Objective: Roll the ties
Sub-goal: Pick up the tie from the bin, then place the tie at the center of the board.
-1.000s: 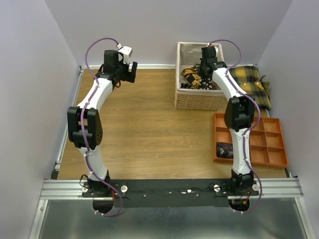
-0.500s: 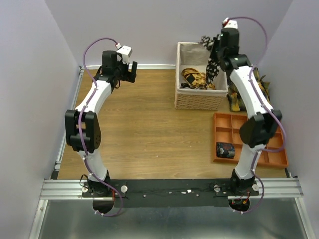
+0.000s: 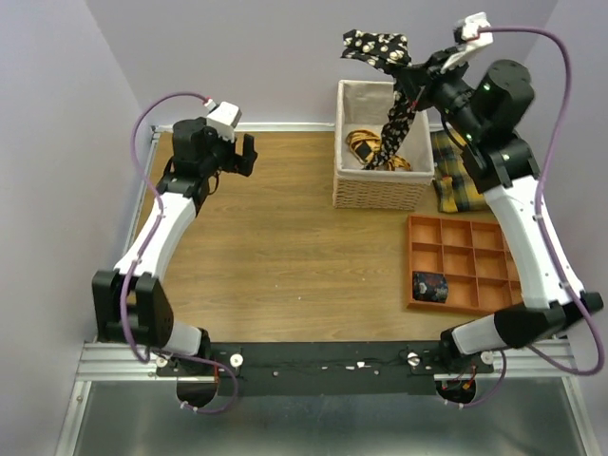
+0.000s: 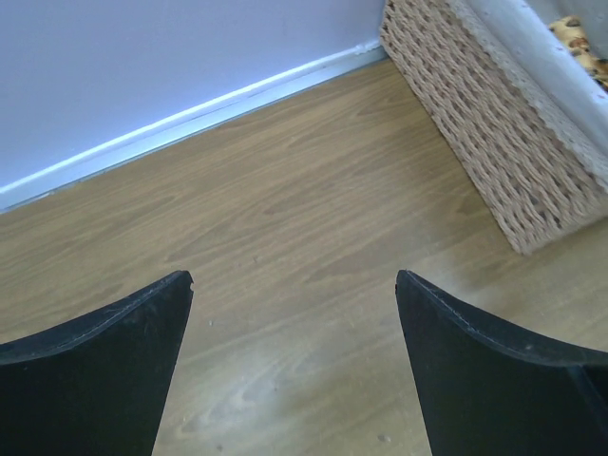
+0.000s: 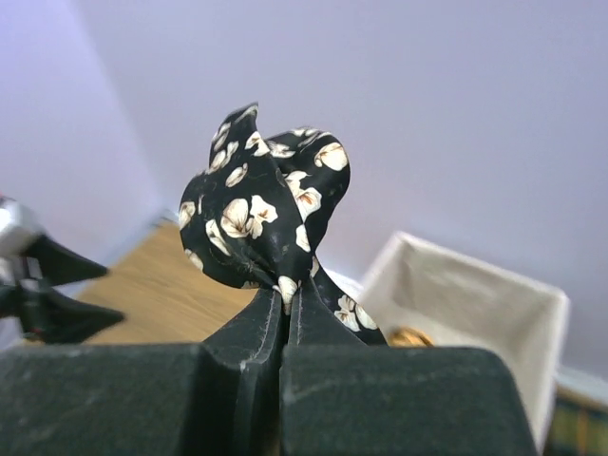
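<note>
I will next move my right gripper down and to the left in the top view and let go of the tie on the bare wood beside the basket, because that wood is clear.
My right gripper (image 3: 407, 68) is raised high above the wicker basket (image 3: 378, 190) and shut on a black flowered tie (image 3: 375, 46). The tie's end flops over the jaws and its strip (image 3: 397, 123) hangs down into the basket. In the right wrist view the tie (image 5: 266, 214) bunches above the closed gripper (image 5: 288, 299). A rolled tie coil (image 3: 429, 285) sits in the orange tray's near left compartment. My left gripper (image 3: 242, 155) is open and empty above the wooden table at the back left; its fingers (image 4: 114, 351) frame bare wood.
The basket also holds a yellow-orange patterned tie (image 3: 366, 144). The orange compartment tray (image 3: 480, 266) lies at the right. A yellow-and-black plaid cushion (image 3: 456, 176) lies behind it, partly under my right arm. The basket's corner shows in the left wrist view (image 4: 494, 142).
My right gripper has risen out of the basket, pulling the flowered tie up with it. My left arm has swung a little left and nearer.
</note>
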Controlling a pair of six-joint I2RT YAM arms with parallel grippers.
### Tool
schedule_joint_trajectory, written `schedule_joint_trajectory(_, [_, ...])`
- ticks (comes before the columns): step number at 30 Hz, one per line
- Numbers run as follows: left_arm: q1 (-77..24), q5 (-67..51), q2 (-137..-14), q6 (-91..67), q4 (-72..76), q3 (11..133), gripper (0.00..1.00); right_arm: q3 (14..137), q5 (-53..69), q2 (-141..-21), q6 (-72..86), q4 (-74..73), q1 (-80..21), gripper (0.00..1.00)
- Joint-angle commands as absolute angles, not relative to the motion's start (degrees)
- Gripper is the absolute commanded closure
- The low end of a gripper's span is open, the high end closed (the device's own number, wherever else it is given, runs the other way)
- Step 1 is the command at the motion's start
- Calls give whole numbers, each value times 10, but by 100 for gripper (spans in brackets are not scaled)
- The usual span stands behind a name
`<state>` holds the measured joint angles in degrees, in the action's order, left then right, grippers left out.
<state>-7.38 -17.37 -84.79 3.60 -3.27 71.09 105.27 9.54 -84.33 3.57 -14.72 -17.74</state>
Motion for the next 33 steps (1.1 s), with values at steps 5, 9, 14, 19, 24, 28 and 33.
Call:
schedule_joint_trajectory(5, [-80,-168,-644,73,-140,638,1,999,366,-694,144,52,-184,99])
schedule_joint_trajectory(9, [-80,-138,-560,79,-145,578,1,967,395,-650,188,93,-184,99])
schedule_joint_trajectory(14, [-80,-137,-484,57,-180,562,1,928,367,-633,235,95,-184,99])
schedule_joint_trajectory(19, [-80,-120,-461,38,-195,554,1,947,397,-670,277,95,-199,99])
schedule_joint_trajectory(24, [-80,-93,-458,25,-203,548,1,938,342,-736,230,13,-242,99])
schedule_joint_trajectory(28, [-80,-51,-460,25,-206,534,1,883,270,-808,215,-23,-290,99])
schedule_joint_trajectory(33, [-80,24,-466,37,-214,519,1,858,210,-950,183,-48,-344,98])
